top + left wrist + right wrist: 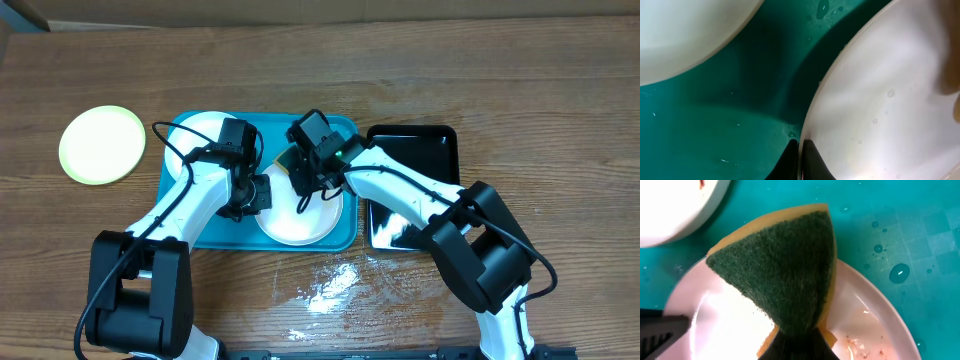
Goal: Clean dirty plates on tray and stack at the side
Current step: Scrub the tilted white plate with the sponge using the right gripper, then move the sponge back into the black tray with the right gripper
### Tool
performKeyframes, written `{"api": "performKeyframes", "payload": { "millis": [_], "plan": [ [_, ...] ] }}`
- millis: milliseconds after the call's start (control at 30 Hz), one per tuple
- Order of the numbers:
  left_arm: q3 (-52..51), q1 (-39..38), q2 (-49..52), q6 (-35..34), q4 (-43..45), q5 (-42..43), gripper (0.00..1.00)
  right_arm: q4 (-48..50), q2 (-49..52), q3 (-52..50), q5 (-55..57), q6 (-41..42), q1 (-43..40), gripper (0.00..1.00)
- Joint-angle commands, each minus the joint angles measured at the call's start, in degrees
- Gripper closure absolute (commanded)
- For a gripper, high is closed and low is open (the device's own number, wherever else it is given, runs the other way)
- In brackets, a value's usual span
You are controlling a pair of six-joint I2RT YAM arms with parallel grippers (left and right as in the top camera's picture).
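I will lift the wet plate by its rim with my left gripper over the yellow-green plate next, which lies clear of the tray, on the left in the overhead view. Then I will lower it and let go.
The turquoise tray holds two white plates. The nearer plate lies at its front right, wet, with reddish specks near its rim. My left gripper is shut on that plate's left rim, pinching the thin edge between its fingers. My right gripper is shut on a green-and-yellow sponge, held over the plate's far edge. The second white plate sits at the tray's back left, partly under my left arm. A pale yellow-green plate lies on the table left of the tray.
A glossy black tray stands right of the turquoise one, with my right arm crossing it. A puddle of water spreads on the wooden table in front of the trays. Droplets dot the tray floor.
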Motion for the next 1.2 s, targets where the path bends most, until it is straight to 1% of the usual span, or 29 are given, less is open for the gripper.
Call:
{"api": "performKeyframes", "payload": {
  "millis": [0, 133, 233, 333, 433, 533, 633, 700, 833, 933, 1167],
  "plan": [
    [0.9, -0.5, 0.4, 0.2, -0.2, -0.8, 0.96, 0.3, 0.9, -1.4, 5.2, -0.8, -0.4, 0.96],
    [0.9, -0.5, 0.4, 0.2, -0.5, -0.8, 0.96, -1.7, 0.8, -1.3, 11.4, -0.8, -0.8, 0.96],
    [0.9, -0.5, 0.4, 0.2, -0.5, -0.8, 0.96, -4.1, 0.7, -1.2, 13.6, -0.9, -1.6, 0.96],
    [0.9, -0.5, 0.4, 0.2, -0.4, -0.8, 0.96, -5.4, 0.3, -0.9, 13.2, -0.8, -2.8, 0.96],
    [0.9, -0.5, 0.4, 0.2, -0.4, -0.8, 0.96, -7.8, -2.4, 2.6, 9.4, -0.9, -3.7, 0.96],
    [0.9, -0.5, 0.4, 0.2, -0.6, -0.8, 0.96, -9.9, -8.2, 6.4, 6.8, 0.3, -5.4, 0.96],
    [0.9, -0.5, 0.4, 0.2, -1.1, -0.8, 0.96, -13.9, -13.4, 7.8, 6.8, 1.6, -9.1, 0.96],
    [1.0, -0.5, 0.4, 0.2, -1.5, -0.8, 0.96, -18.8, -15.9, 7.8, 6.8, 1.6, -13.0, 0.96],
    [3.0, -0.3, 0.4, -1.2, -4.0, -0.9, 0.96, -28.6, -16.5, 7.8, 6.8, 1.5, -20.5, 0.96],
    [6.4, -0.3, 0.4, -1.3, -7.4, -1.3, 0.96, -33.4, -16.5, 7.7, 6.8, 1.5, -25.8, 0.96],
    [14.6, -0.3, 0.4, -1.2, -13.4, -7.6, 0.96, -37.7, -16.5, 7.7, 6.8, 1.1, -34.6, 0.96]
  ]
}}
